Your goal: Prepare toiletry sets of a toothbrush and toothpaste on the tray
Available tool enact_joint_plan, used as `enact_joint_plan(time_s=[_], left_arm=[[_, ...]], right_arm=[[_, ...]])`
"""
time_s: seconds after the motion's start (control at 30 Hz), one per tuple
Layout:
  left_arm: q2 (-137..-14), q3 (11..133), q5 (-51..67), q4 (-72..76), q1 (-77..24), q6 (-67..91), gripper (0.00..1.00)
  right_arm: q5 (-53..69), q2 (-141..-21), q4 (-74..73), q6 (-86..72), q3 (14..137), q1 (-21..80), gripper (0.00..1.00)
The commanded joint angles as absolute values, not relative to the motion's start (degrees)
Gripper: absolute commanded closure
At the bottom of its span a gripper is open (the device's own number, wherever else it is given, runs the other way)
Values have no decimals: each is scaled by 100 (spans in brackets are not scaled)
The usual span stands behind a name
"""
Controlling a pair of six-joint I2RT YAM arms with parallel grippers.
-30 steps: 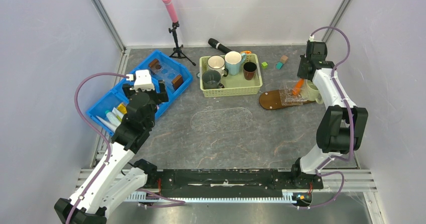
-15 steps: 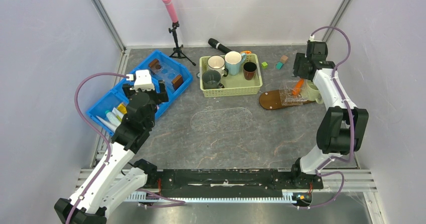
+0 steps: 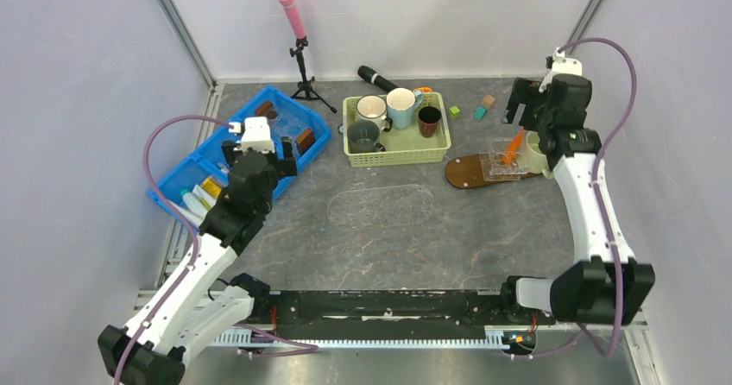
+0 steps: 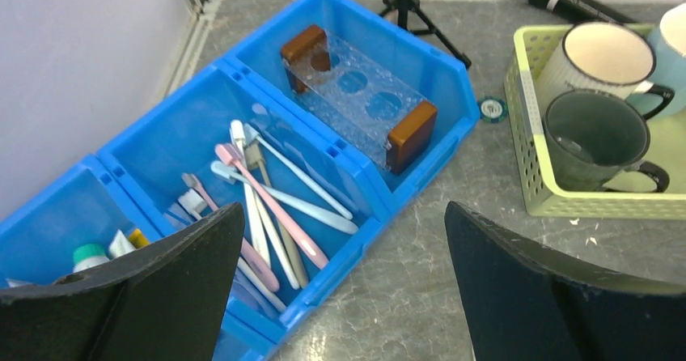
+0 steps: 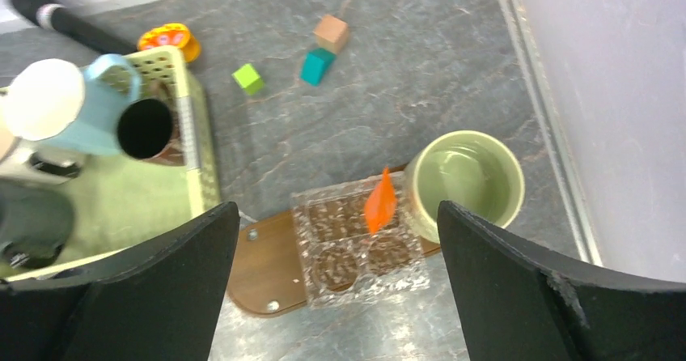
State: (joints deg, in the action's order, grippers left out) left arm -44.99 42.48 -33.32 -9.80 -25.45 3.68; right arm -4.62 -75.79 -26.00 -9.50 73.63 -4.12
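My left gripper moves back, down and to the left in the top view onto a white toothpaste in the blue bin's near compartment point(image 3: 190, 211) next, as the holder point(image 3: 503, 164) has just one.
The tray point(image 3: 466, 174) point(image 5: 260, 261) is a dark-brown oval board at the right. A clear glass holder point(image 3: 503, 164) point(image 5: 356, 248) sits on it. One orange toothpaste point(image 3: 513, 148) point(image 5: 380, 201) stands tilted in that holder. My right gripper point(image 3: 525, 113) point(image 5: 336, 209) hovers open above the holder, holding nothing. Several toothbrushes point(image 4: 275, 203) lie in the middle compartment of the blue bin point(image 3: 177, 180) point(image 4: 404, 61). More toothpaste tubes point(image 3: 205, 188) point(image 4: 89, 256) lie in its near compartment. My left gripper point(image 3: 259, 162) point(image 4: 344, 209) hangs open over the bin's front edge, empty.
A pale green cup point(image 3: 537, 154) point(image 5: 465, 184) stands beside the holder at the tray's right end. A green basket point(image 3: 399, 152) point(image 4: 530, 167) holds several mugs. A clear oval plate point(image 3: 380, 205) lies mid-table. Small blocks point(image 3: 480, 109), a black cylinder point(image 3: 375, 78) and a pink-tipped tripod point(image 3: 298, 48) stand behind.
My right gripper opened, let go of the orange toothpaste, which stays in the holder, and rose up and slightly to the back. The left arm shifted slightly forward over the bin.
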Motion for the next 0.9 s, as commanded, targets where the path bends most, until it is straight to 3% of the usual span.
enact_joint_plan(time_s=[0.0, 0.2, 0.43, 0.87], left_arm=[[-4908, 4647, -3129, -1190, -2490, 1058, 0], [-5525, 5187, -3454, -1825, -2232, 1620, 0], [-5711, 5375, -3356, -2589, -1184, 2431, 0], [-6141, 5389, -3577, -3558, 644, 3540, 0]], right_arm=[[307, -6913, -1868, -1183, 6660, -255, 2], [537, -6295, -1358, -1139, 6092, 510, 2], [322, -5979, -1149, -936, 5885, 1324, 2], [35, -5571, -1266, -675, 5879, 1697, 2]])
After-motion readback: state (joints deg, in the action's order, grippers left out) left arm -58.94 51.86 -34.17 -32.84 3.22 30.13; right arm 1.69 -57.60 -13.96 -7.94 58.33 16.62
